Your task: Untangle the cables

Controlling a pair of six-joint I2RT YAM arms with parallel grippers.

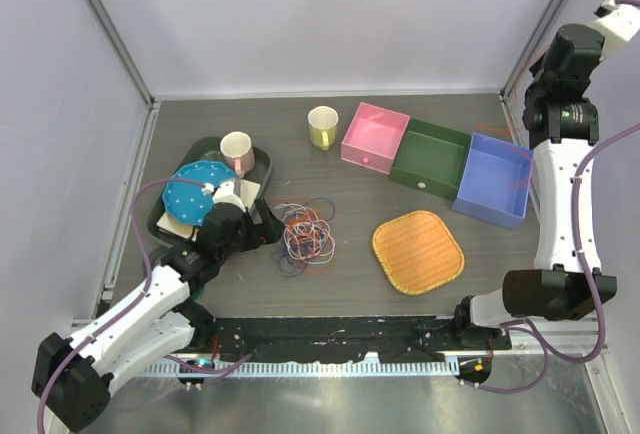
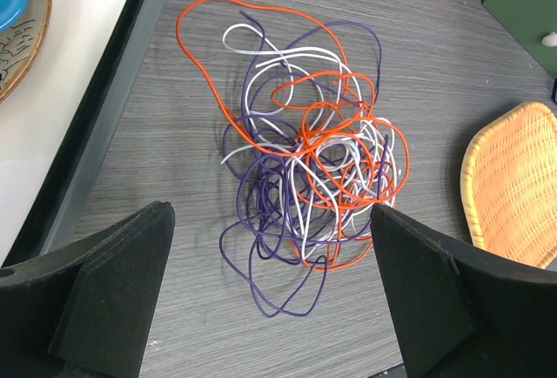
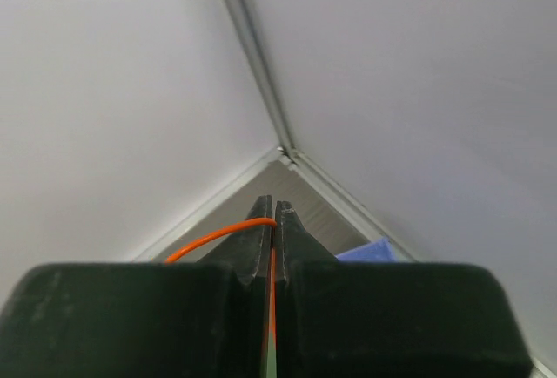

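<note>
The robot's right gripper still stands high above the blue box (image 1: 494, 180) (image 3: 369, 252), so it needs to move down toward it next and release the orange-red cable over the box's open inside.
The cables (image 1: 306, 234) lie as one tangle of orange-red, purple and white loops on the table's middle left; they also show in the left wrist view (image 2: 305, 160). My left gripper (image 1: 268, 224) is open and empty, low at the tangle's left side. In the left wrist view (image 2: 271, 212) its jaws stand wide apart, straddling the tangle's near purple loops without touching them. My right gripper (image 1: 528, 122) is raised high at the back right. In the right wrist view (image 3: 273, 212) it is shut on an orange-red cable (image 3: 209, 240) that arcs off to the left.
A dark tray (image 1: 262, 159) at the left holds a blue dotted plate (image 1: 195, 192) and a pink mug (image 1: 237, 150). A yellow mug (image 1: 322, 126), a pink box (image 1: 375, 136), a green box (image 1: 430, 157) and a blue box (image 1: 492, 179) line the back. A woven basket (image 1: 418, 251) lies right of the tangle.
</note>
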